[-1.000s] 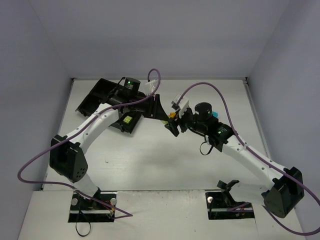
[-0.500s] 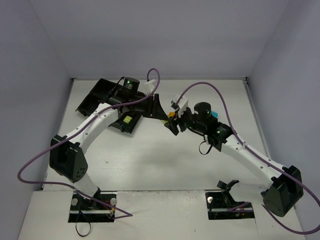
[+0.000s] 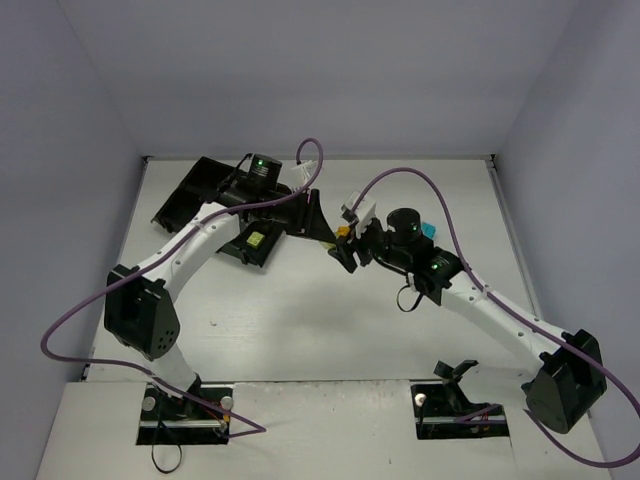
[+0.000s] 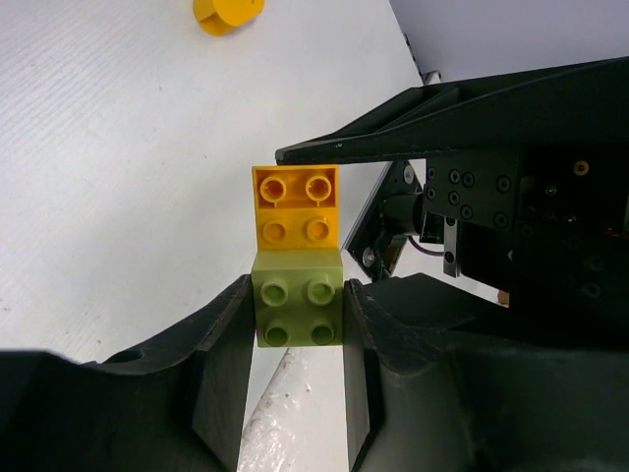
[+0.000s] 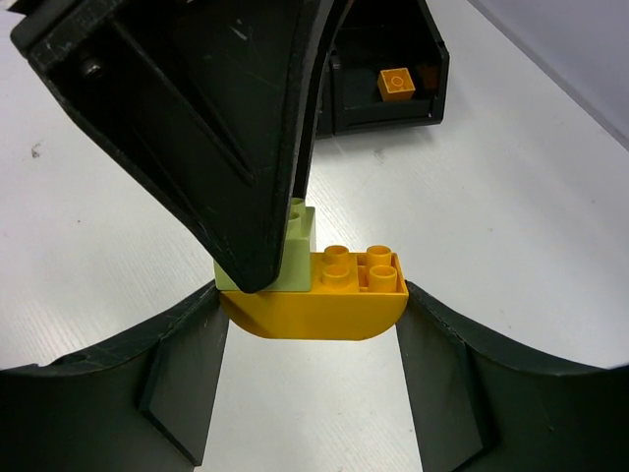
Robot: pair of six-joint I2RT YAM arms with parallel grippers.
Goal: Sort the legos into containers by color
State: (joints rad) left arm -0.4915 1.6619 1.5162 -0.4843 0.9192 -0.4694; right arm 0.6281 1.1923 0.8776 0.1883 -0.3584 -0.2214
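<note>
Next, my left gripper pulls off the orange brick, leftward in the top view, over the tray's near section [image 3: 249,243] and releases, because a yellow-green brick lies there.
A yellow-green brick [image 4: 297,295] is stuck on one end of an orange brick with a curved underside [image 5: 314,300]. My left gripper [image 4: 297,307] is shut on the yellow-green brick. My right gripper [image 5: 313,317] is shut on the ends of the orange brick. In the top view the two grippers meet tip to tip above the table's middle, left [image 3: 318,215], right [image 3: 350,248], with the orange brick [image 3: 343,231] between them. The black tray [image 3: 185,195] lies at the back left and holds a yellow-green brick [image 3: 256,240] and an orange brick [image 5: 396,83].
A teal brick [image 3: 428,230] lies on the table just behind the right wrist. A loose orange piece [image 4: 228,12] lies on the white table beyond the held bricks. Grey walls close in the table at the back and both sides.
The right gripper has shifted slightly left toward the left gripper. Both grippers still hold the joined bricks at the same spot.
</note>
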